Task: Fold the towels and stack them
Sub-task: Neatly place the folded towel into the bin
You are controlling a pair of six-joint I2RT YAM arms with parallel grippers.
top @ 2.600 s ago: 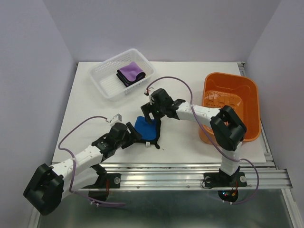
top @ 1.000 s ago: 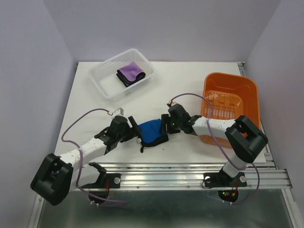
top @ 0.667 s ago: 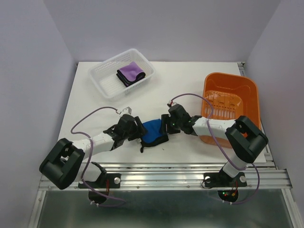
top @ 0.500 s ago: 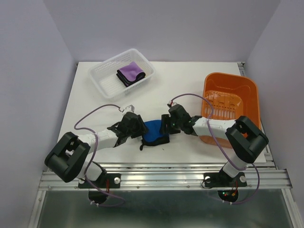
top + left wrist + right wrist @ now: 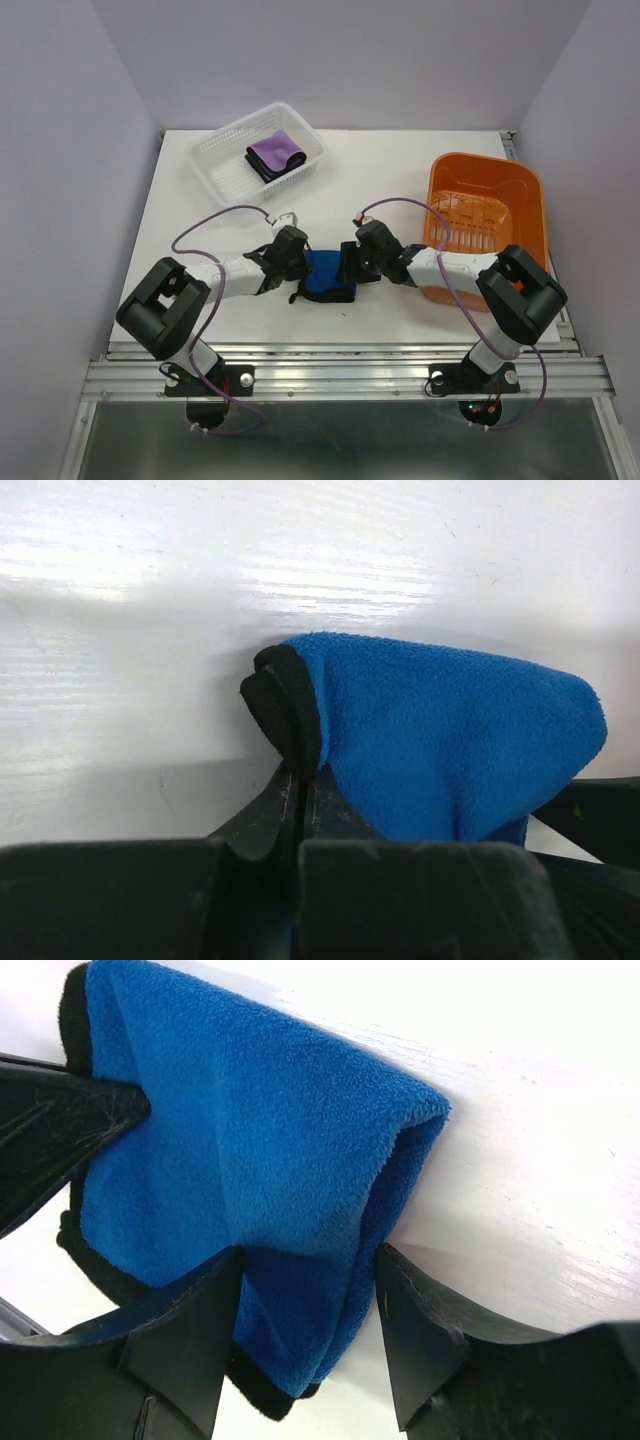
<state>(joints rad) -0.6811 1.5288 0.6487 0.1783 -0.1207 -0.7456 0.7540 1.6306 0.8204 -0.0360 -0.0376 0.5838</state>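
My left gripper raises the blue towel [image 5: 326, 276] next, carries it outward over the basket and releases it on top, since the purple towel [image 5: 276, 152] lies folded outward of it.
A bright blue towel [image 5: 326, 276] with black edging lies folded on the white table near the front middle. My left gripper [image 5: 299, 270] is at its left side and shut on the black edging [image 5: 285, 705]; in the left wrist view the jaws [image 5: 303, 780] meet with the hem pinched between them. My right gripper [image 5: 348, 268] is at the towel's right side. Its two fingers [image 5: 190, 1330] press against the bunched blue cloth [image 5: 250, 1150] from either side, and the gripper [image 5: 305, 1300] holds that fold. A purple towel [image 5: 276, 152] lies folded in the white mesh basket.
The white mesh basket [image 5: 213, 152] stands at the back left of the table. An orange plastic basket [image 5: 535, 200] stands at the right, close behind my right arm. Both arms stretch low across the table front.
My left gripper has slid right to the blue towel's left edge and closed on its black hem. The right gripper has moved down to the towel's right side.
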